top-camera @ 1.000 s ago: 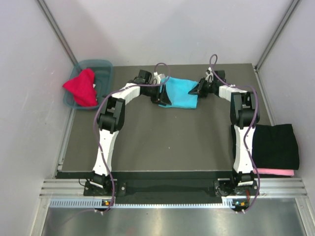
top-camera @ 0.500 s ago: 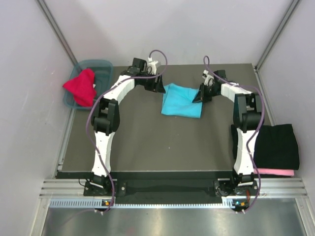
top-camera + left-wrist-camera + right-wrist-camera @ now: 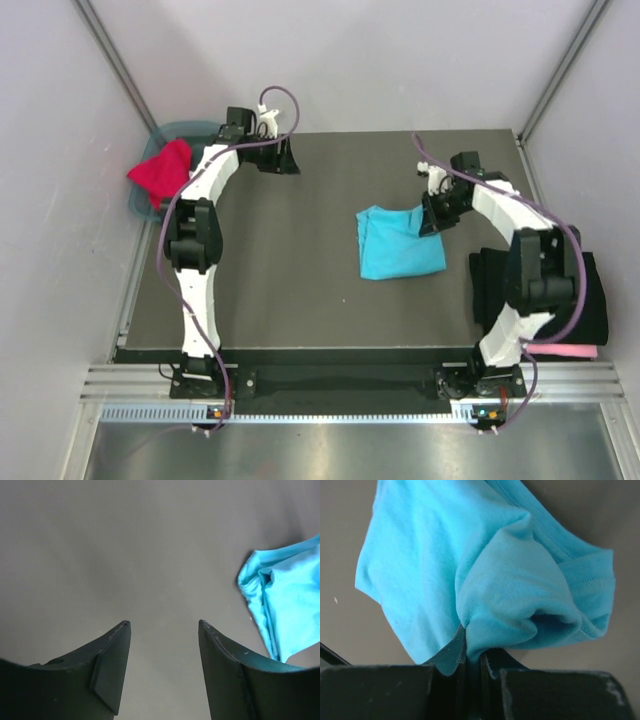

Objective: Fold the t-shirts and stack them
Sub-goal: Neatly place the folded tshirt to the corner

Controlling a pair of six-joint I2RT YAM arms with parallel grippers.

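Note:
The right gripper moves back and to the right in the top view next and releases the light-blue t-shirt [image 3: 398, 242] onto the black shirt [image 3: 580, 295], since folded shirts lie stacked there.
A folded light-blue t-shirt [image 3: 398, 242] lies on the dark table, right of centre; it also shows in the right wrist view [image 3: 470, 565] and at the right edge of the left wrist view [image 3: 287, 600]. My right gripper [image 3: 430, 222] is shut on the shirt's right edge, with cloth bunched between the fingers [image 3: 451, 652]. My left gripper [image 3: 290, 165] is open and empty at the far left of the table, well away from the shirt. A red t-shirt [image 3: 165, 178] lies crumpled in the teal bin [image 3: 205, 135]. A folded black shirt [image 3: 580, 295] lies on a pink one [image 3: 560, 351] at the right.
The bin stands at the table's far left corner, just left of my left arm. The black and pink stack sits by the table's right edge, close to my right arm. White walls enclose the table on three sides.
My right gripper has dragged the blue shirt from the far middle toward the near right. My left gripper has let go of it and drawn back to the far left.

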